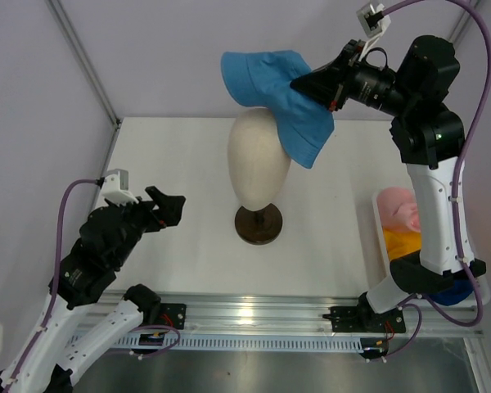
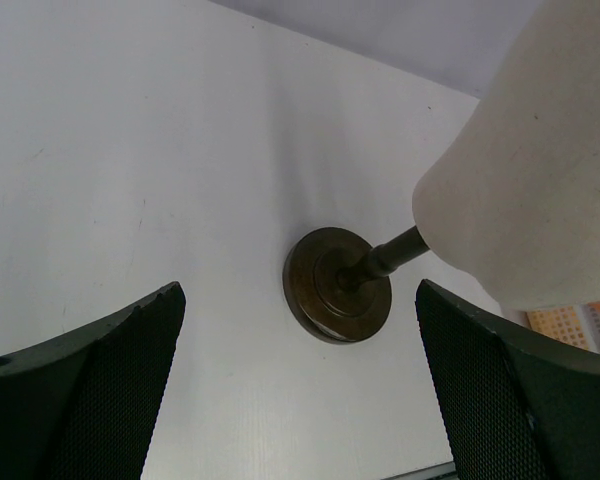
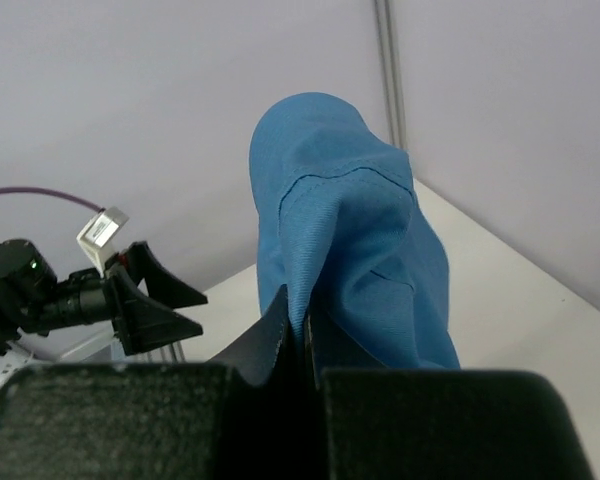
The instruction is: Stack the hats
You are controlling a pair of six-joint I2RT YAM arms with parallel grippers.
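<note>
My right gripper holds only the opposite side of the hat. Next, my left gripper rises and tilts up toward the light blue hat, onto the brim's loose end point(image 1: 236, 79).
My right gripper point(image 1: 304, 84) is shut on the light blue hat point(image 1: 278, 94) and holds it in the air over the top of the cream head form point(image 1: 259, 155). In the right wrist view the hat point(image 3: 350, 260) hangs from the pinched fingers point(image 3: 280, 335). The pink hat point(image 1: 397, 206), the yellow-orange hat point(image 1: 403, 243) and the navy blue hat point(image 1: 454, 292) lie in a white bin at the right, partly hidden by the right arm. My left gripper point(image 1: 170, 205) is open and empty, left of the form's brown base point(image 2: 338, 285).
The head form stands on a dark brown round base point(image 1: 258, 224) at the table's middle. A white bin point(image 1: 376, 225) sits at the right edge. The enclosure walls close in behind and at both sides.
</note>
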